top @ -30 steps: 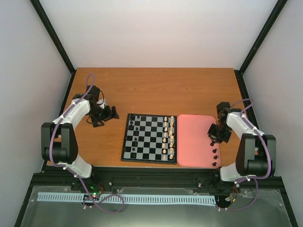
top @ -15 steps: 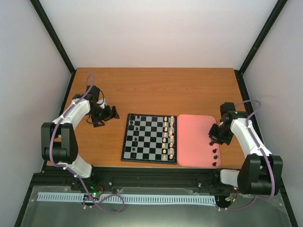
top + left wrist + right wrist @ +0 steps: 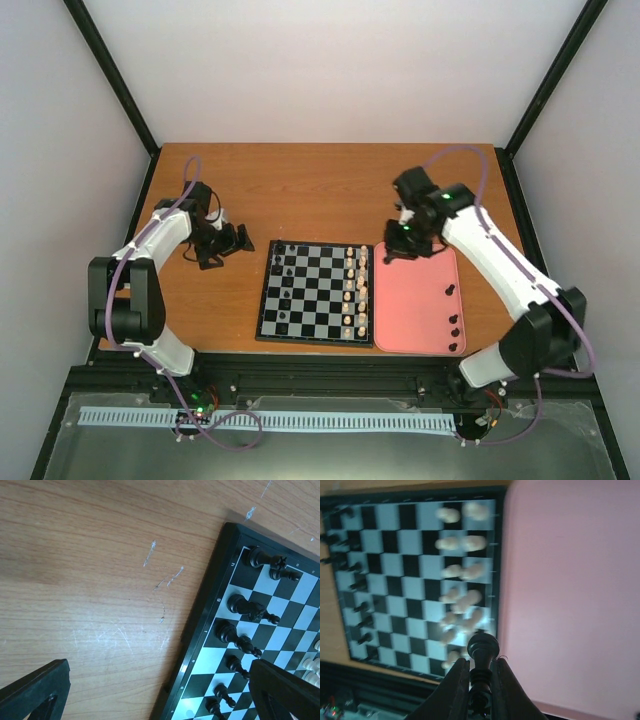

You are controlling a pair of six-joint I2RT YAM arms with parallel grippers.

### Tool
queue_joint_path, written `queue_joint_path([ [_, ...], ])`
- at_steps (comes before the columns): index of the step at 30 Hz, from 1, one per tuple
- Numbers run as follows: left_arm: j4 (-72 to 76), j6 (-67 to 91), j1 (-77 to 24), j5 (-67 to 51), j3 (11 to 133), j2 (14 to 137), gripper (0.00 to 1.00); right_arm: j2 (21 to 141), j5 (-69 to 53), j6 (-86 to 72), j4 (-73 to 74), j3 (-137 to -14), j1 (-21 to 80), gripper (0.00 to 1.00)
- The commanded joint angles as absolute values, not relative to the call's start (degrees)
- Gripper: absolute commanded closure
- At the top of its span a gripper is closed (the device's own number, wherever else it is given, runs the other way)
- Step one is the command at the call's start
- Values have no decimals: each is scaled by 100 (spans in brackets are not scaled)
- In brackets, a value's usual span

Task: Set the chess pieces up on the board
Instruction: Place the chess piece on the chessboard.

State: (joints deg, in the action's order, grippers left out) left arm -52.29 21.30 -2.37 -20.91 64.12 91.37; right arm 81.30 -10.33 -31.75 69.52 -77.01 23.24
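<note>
The light square beside the tall black pieces is empty, so the robot's right gripper needs to swing left in the top view next, turn and lower over that square.
The board (image 3: 262, 300) lies mid-table, with black chess pieces (image 3: 281, 268) along its left columns and cream-white ones on the right. Several more black pieces (image 3: 454, 328) stand on the pink tray (image 3: 415, 300). My right gripper (image 3: 402, 240) hovers over the tray's far left corner, beside the board. In the right wrist view it (image 3: 481, 676) is shut on a black chess piece (image 3: 482, 649), whose round base sticks out past the fingertips. My left gripper (image 3: 226, 243) rests left of the board; in the left wrist view it (image 3: 159, 682) is open and holds nothing.
The cream-white pieces (image 3: 460, 570) crowd the board's two columns nearest the tray. In the left wrist view the board's rim (image 3: 210, 625) and black pieces (image 3: 240, 605) lie to the right over scratched wood. Black frame posts border the table's left and right edges.
My right arm has swung up and left from the tray's right side to its far left corner, carrying the black piece. The left arm has not moved.
</note>
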Motion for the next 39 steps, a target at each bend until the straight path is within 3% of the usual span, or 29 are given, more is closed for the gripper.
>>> queue_joint_path([
  [1,-5140,2252,-279,-2241,6561,9194,0,9000,-1109,-3443,7298,-8700,3334,97],
  [9,-5136,2300,-283,-2079,6503,9231,0,11082,-965,-3107,7876,-11451,4854,97],
  [17,-5218,2549,-170,-1493,6289,9015,0,12550,-1389,-2792,8202,-13229,5076,97],
  [39,-5152,2795,202,-1341,6096,8461,0,13619,-936,-2735,7475,-13448,5651,97],
])
